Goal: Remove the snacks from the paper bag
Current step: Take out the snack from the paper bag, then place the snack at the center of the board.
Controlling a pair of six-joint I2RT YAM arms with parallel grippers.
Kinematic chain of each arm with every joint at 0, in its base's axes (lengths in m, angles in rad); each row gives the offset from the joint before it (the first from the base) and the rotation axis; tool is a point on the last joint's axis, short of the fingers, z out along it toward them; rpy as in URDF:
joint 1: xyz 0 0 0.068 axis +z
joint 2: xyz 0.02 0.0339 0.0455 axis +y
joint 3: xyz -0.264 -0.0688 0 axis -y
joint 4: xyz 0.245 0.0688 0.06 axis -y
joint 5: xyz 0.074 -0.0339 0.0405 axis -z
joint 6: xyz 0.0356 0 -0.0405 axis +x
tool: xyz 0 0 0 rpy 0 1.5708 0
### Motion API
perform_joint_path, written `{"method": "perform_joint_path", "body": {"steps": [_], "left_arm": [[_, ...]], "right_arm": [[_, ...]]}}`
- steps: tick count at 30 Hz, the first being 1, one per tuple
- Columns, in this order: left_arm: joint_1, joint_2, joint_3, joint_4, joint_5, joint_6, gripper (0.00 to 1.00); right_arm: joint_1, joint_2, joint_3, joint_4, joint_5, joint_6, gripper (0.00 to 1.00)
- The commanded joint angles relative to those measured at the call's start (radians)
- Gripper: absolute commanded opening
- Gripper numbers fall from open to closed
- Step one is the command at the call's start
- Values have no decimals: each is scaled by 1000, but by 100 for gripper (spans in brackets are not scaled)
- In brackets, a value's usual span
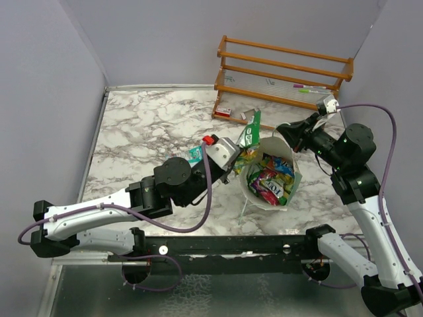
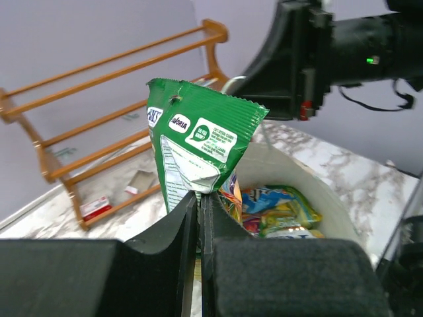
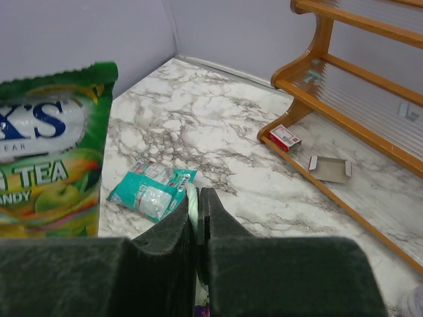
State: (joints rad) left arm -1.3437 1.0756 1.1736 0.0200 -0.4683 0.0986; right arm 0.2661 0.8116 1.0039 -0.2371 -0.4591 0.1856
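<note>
My left gripper carries the green candy packet away from the bag (image 1: 295, 173) next, past the teal-white packet and then down. It then releases the green candy packet where the marble lies bare.
The pale green paper bag (image 1: 295, 173) stands open on the marble table, with several bright snack packets (image 1: 271, 179) inside. My left gripper (image 1: 238, 150) is shut on a green candy packet (image 1: 250, 135) and holds it above the bag's left rim. In the left wrist view the packet (image 2: 198, 142) stands pinched in my gripper (image 2: 199, 198) over the bag's cream wall (image 2: 317, 181). My right gripper (image 1: 291, 135) is shut on the bag's string handle (image 3: 192, 201) at the far rim. A teal-white packet (image 1: 196, 155) lies on the table left of the bag.
A wooden rack (image 1: 284, 69) stands at the back right, with a small red-white box (image 1: 223, 111) and a flat card (image 3: 329, 168) at its foot. Grey walls close the table's left, back and right.
</note>
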Motion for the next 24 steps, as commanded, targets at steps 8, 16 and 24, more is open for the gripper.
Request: {"method": "perform_joint_path", "body": {"steps": [8,16,24], "left_arm": [[146,-53,-2,-100,-354,-8,0],[509,-4,16,-336,-341,-246,0],[877,229,29,-582,-82,-377,0]], "right_arm": [[-2,10,-7,93,11,25,4],[-2,8,-21,113,14,40,4],[-2,-9,-17,94,33,33,4]]}}
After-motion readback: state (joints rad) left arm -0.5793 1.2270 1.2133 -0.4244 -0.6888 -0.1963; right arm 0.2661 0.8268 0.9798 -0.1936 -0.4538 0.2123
